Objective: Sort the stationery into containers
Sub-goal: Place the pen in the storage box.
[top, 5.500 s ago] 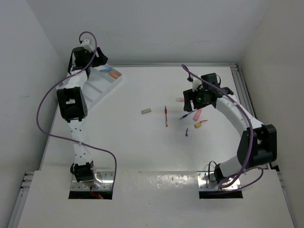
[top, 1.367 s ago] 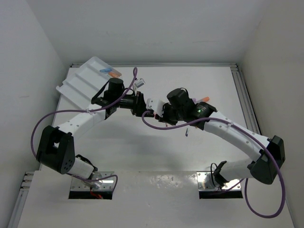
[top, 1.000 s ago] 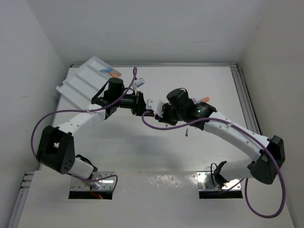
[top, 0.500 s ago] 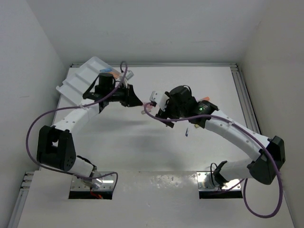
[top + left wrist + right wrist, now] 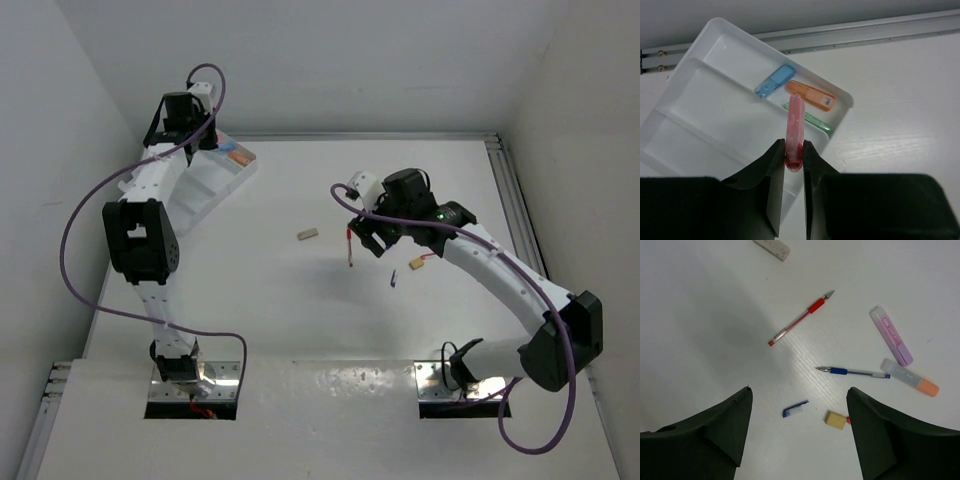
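Note:
My left gripper should next go down toward the gap between the blue and green markers and let go of the pink marker (image 5: pixel 794 120). The other markers are in the far part of the tray.
My left gripper (image 5: pixel 794 160) is shut on a pink marker (image 5: pixel 794 120), which sticks out forward over the white tray (image 5: pixel 715 110). A blue marker (image 5: pixel 774 81), an orange marker (image 5: pixel 810 95) and a green marker (image 5: pixel 812 120) lie in the tray's far end. In the top view the left gripper (image 5: pixel 196 138) hangs over the tray (image 5: pixel 205 190) at the back left. My right gripper (image 5: pixel 799 392) is open and empty, above a blue pen cap (image 5: pixel 795 409), a beige eraser (image 5: pixel 835 419), a blue pen (image 5: pixel 852 372) and a red pen (image 5: pixel 801 319).
A pink-purple marker (image 5: pixel 891 336) and an orange-capped marker (image 5: pixel 910 378) lie to the right of the pens. A second eraser (image 5: pixel 308 234) lies alone mid-table. A metal rail (image 5: pixel 840 35) runs along the table's back edge behind the tray.
The two grippers met mid-table; the right one opened and drew back right over the loose items. My left arm swung back left over the tray, carrying the pink marker.

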Robot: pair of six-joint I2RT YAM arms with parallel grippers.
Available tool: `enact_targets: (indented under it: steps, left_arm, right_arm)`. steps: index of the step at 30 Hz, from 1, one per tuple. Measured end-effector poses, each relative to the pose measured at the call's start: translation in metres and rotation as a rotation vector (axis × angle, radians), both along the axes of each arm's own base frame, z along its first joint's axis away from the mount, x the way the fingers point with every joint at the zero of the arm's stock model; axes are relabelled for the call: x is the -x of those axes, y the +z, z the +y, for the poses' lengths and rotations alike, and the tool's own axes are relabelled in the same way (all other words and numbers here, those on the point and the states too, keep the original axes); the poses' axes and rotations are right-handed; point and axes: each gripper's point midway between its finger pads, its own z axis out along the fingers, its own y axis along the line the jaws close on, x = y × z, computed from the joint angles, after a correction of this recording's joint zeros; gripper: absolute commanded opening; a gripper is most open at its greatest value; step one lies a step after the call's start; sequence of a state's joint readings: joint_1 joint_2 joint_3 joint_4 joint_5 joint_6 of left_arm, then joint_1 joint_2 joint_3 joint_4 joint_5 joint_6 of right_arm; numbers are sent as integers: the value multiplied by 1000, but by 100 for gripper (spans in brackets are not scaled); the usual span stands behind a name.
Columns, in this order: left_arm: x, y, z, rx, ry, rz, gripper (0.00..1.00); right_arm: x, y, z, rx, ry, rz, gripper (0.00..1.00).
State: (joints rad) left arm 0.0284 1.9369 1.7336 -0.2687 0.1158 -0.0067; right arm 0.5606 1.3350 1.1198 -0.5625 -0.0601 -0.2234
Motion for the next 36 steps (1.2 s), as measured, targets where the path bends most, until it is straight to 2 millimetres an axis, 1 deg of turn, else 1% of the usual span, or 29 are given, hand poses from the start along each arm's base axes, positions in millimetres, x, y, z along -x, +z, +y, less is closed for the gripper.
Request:
enact_targets:
  steps: [4,6,9,13,20,22,26,32,36]
  left_arm:
    - [-28,-38,29,-7,53,66,0]
    - [-37,-57,38,6,64,98,0]
    - [-42,-74,45,21,72,132,0]
    - [-48,-81,43,37,68,138,0]
    - [-62,-77,37,71,55,105,0]
    - [-66,-80,37,77,56,102,0]
    - [-69,-98,35,90,55,126,0]
    - [-73,-119,33,107,51,156,0]
    - [-75,-121,39,86,83,153,0]
  right_arm:
    - [1,-4,-4,-8,-15,19,73]
    - [1,-5,-6,-11,-22,28,73]
    - [1,-7,-8,-12,-29,36,73]
    - [0,-10,-10,-13,-37,45,72]
    - [1,-17,-10,-13,-48,72,72]
    - [1,-19,-10,-12,-50,77,72]
    - [1,-20,-10,-11,-52,79,72]
    - [1,-20,-10,-12,-53,79,72]
    - [1,-20,-10,-13,-54,80,72]
